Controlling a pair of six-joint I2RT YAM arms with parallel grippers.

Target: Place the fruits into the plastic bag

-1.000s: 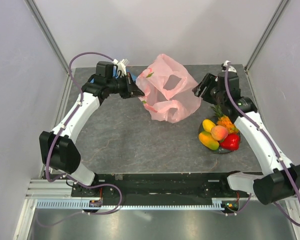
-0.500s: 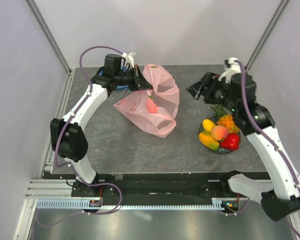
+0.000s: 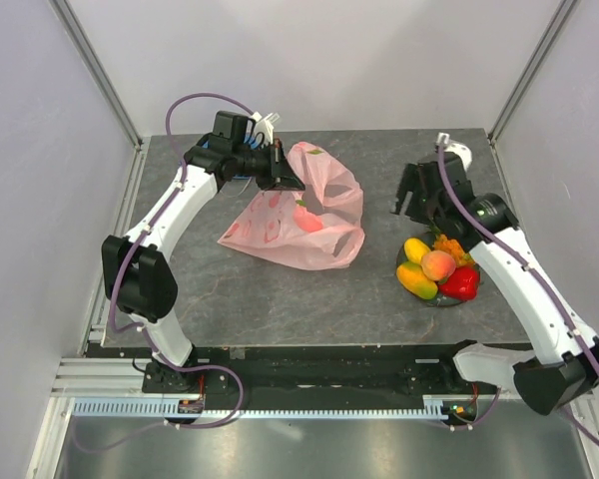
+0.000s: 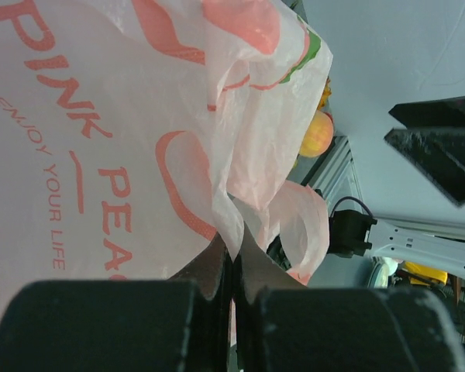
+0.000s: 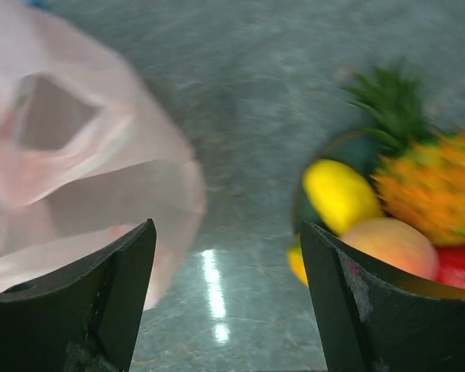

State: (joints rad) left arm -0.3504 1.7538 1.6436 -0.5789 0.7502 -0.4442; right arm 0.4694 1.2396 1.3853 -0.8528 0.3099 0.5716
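Observation:
My right gripper is going to move back over the plate and down around the peach next, because the peach [image 3: 438, 265] [image 5: 393, 246] lies uncovered on top of the fruits.
The pink plastic bag [image 3: 304, 215] lies slumped on the grey table, left of centre. My left gripper [image 3: 285, 178] is shut on the bag's upper edge; in the left wrist view the bag [image 4: 124, 132] fills the frame above the closed left gripper [image 4: 234, 256]. The fruits [image 3: 437, 267] sit on a dark plate at the right: yellow-green mangoes [image 3: 415, 249], a peach [image 3: 438, 264], a red fruit [image 3: 460, 282] and a pineapple [image 3: 449, 242]. My right gripper [image 3: 407, 193] is open and empty, above the table between bag and fruits. The right wrist view shows the bag [image 5: 85, 170] left, the fruits [image 5: 387, 209] right.
A dark round plate [image 3: 419, 292] holds the fruits near the right arm. Something blue [image 3: 218, 165] lies behind the left arm at the back left. Grey walls and metal posts enclose the table on three sides.
The right gripper let go of the bag and moved back toward the fruits. The bag dropped from its stretched, raised state and slumped leftward onto the table, still held by the left gripper.

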